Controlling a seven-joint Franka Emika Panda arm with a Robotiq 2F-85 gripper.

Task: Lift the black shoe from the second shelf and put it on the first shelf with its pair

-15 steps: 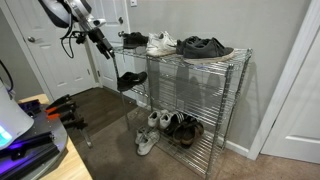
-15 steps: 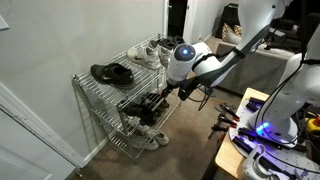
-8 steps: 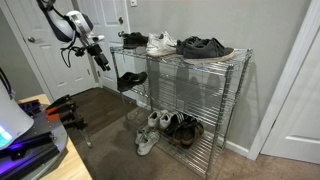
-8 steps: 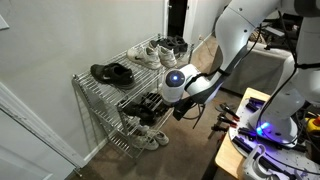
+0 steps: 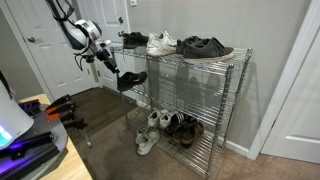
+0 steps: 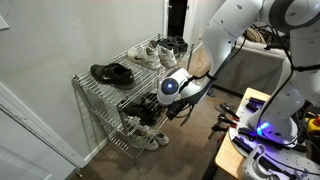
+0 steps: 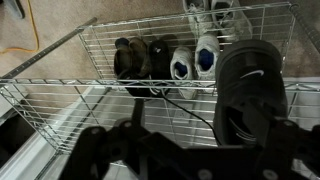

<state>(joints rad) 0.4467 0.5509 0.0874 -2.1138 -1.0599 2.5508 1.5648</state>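
Note:
The gripper lowers and turns onto the black shoe's outer end next, since the shoe sits to the right in the wrist view.
The black shoe lies at the open end of the second shelf; it also shows in an exterior view and at the right of the wrist view. Its pair sits on the first shelf, at the same end, and shows in an exterior view. My gripper hangs just outside the rack, close to the black shoe's end and apart from it. In the wrist view the gripper is open, with the shoe ahead at the right finger.
White sneakers and bulky dark grey sneakers also sit on the first shelf. Several shoes lie on the bottom tier. A white door stands behind the arm. A desk with equipment is in front.
The arm has come down from the height of the first shelf to the second shelf and moved closer to the black shoe. The shoes have not moved.

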